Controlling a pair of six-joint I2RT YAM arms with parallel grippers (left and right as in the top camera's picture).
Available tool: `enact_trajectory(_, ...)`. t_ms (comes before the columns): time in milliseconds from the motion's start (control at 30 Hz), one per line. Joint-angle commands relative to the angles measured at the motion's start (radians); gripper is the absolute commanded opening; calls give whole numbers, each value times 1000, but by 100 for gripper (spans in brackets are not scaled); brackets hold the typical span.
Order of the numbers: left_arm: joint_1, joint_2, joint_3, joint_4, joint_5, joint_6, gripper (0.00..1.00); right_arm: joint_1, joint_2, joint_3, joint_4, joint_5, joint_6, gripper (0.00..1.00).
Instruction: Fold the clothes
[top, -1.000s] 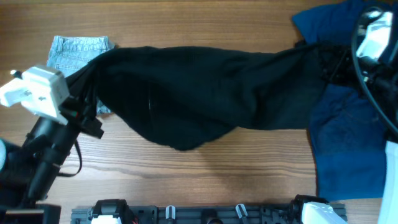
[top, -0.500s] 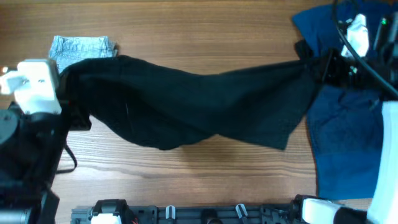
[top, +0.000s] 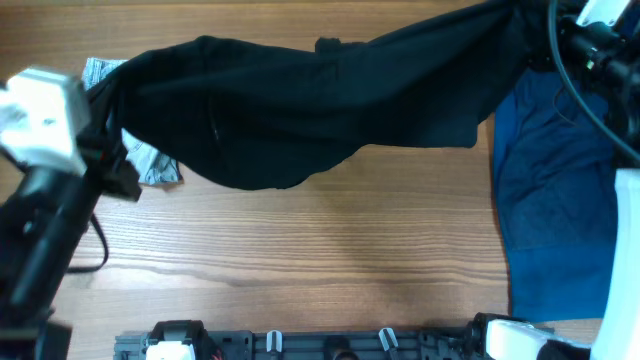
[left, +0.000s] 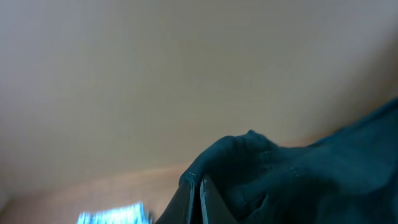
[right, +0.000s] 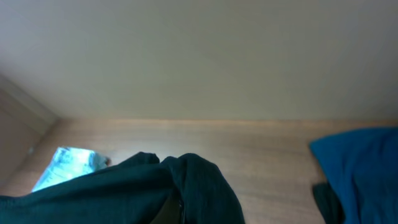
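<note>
I will next lower my left gripper, tilting it down, and let go of the black shorts (top: 320, 100), which are stretched wide between both grippers. Bare wood beside the denim shorts is below that gripper.
The black shorts (top: 320, 100) hang stretched across the table between both arms, lifted off the wood and sagging in the middle. My left gripper (top: 100, 105) is shut on their left end, fabric pinched between the fingers (left: 200, 202). At the top right my right gripper (top: 545, 30) is shut on the other end, cloth bunched over it (right: 186, 180). The light-blue denim shorts (top: 145, 160) lie partly hidden under the black fabric at the left. A royal-blue garment (top: 550, 190) lies flat on the right.
The wooden table (top: 300, 260) shows below the hanging fabric. A black rail with clips (top: 330, 342) runs along the front edge. Cables (top: 590, 100) from the right arm cross the blue garment.
Both grippers have carried the black shorts toward the far edge of the table and higher. The fabric now covers more of the denim shorts.
</note>
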Motion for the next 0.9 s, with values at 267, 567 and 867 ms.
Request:
enact_trajectory(267,6,-19,184,-287,71,35,4,-5,-321,39,-143,-26,106,5)
enact_trajectory(567,6,230,184,-415,-74,5,4,-4,-75,14,-481,-1,134,8)
enact_trajectory(867,7,790,185,-284,-134,5,68,-2,417,13,-89,-85,23,56)
